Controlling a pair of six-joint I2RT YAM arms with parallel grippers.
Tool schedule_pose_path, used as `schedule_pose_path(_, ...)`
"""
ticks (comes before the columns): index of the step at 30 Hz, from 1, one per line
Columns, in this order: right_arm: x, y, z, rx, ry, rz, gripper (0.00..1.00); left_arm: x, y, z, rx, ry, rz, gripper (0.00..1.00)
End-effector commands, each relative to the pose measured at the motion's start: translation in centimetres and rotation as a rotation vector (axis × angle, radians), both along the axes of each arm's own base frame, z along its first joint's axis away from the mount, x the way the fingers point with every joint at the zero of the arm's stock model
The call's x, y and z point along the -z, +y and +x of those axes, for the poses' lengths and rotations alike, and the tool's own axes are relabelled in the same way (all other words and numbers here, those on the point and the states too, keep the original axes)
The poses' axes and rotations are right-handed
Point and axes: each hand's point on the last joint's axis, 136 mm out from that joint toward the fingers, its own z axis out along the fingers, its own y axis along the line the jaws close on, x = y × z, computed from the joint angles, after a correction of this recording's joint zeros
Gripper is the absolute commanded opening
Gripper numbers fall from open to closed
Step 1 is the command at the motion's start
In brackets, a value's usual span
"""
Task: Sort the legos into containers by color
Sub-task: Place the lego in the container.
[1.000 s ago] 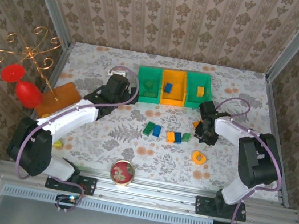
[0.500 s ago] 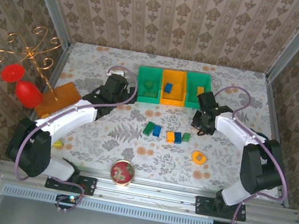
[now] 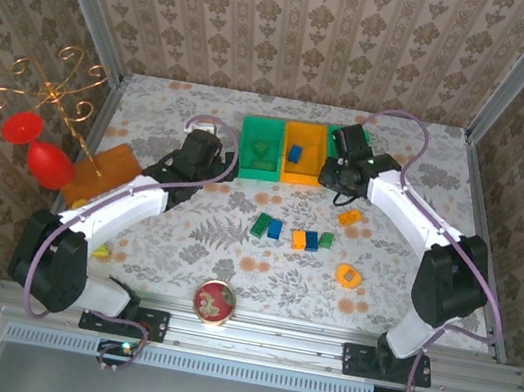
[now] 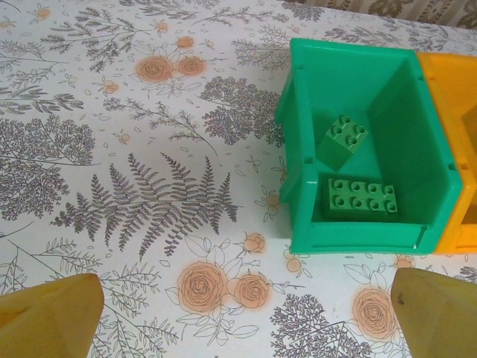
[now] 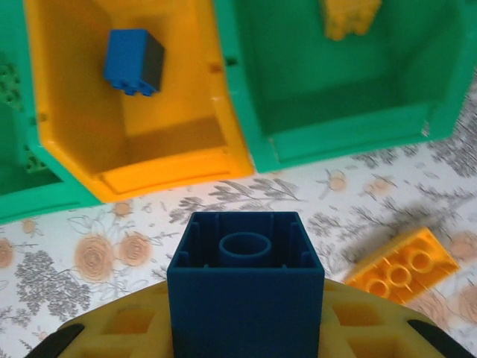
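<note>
The orange bin already holds a blue lego and lies outward of my right gripper, so I will carry the dark lego outward and sideways over the bin and let it go.
My right gripper (image 3: 333,173) is shut on a dark blue lego (image 5: 245,257), held over the table just in front of the orange bin (image 5: 173,162) and the right green bin (image 5: 335,138). A blue lego (image 5: 133,62) lies in the orange bin and a yellow one (image 5: 349,16) in the right green bin. My left gripper (image 3: 218,166) stands open and empty beside the left green bin (image 4: 298,179), which holds two green legos (image 4: 361,198). Loose green (image 3: 261,223), blue (image 3: 311,240) and orange (image 3: 349,216) legos lie on the table.
A round red-lidded tin (image 3: 215,302) sits near the front edge. An orange sheet (image 3: 103,173) and a gold stand with red balls (image 3: 35,146) are at the left. An orange disc with a brick on it (image 3: 349,274) lies at the right front.
My right gripper has carried the blue lego away from the loose row toward the bins. An orange lego now shows where it was. The left arm has barely moved.
</note>
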Motion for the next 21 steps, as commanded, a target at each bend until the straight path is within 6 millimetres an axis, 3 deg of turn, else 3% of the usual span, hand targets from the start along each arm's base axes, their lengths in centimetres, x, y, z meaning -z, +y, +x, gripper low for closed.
schedule_pose_path(1,0.2,1.3,0.7,-0.064,0.022,-0.042,0.2,-0.5,0.8,-0.5,-0.024,-0.008,-0.01,1.0)
schedule_pose_path(12,-0.6,5.1,5.4,-0.153,-0.013,-0.065,0.2,-0.5,1.2,-0.8,-0.025,-0.005,-0.01,1.0)
schedule_pose_path(21,1.6,6.2,8.7,-0.187,0.009,-0.132,0.21,-0.4,1.3,-1.0,-0.021,0.004,-0.008,1.0)
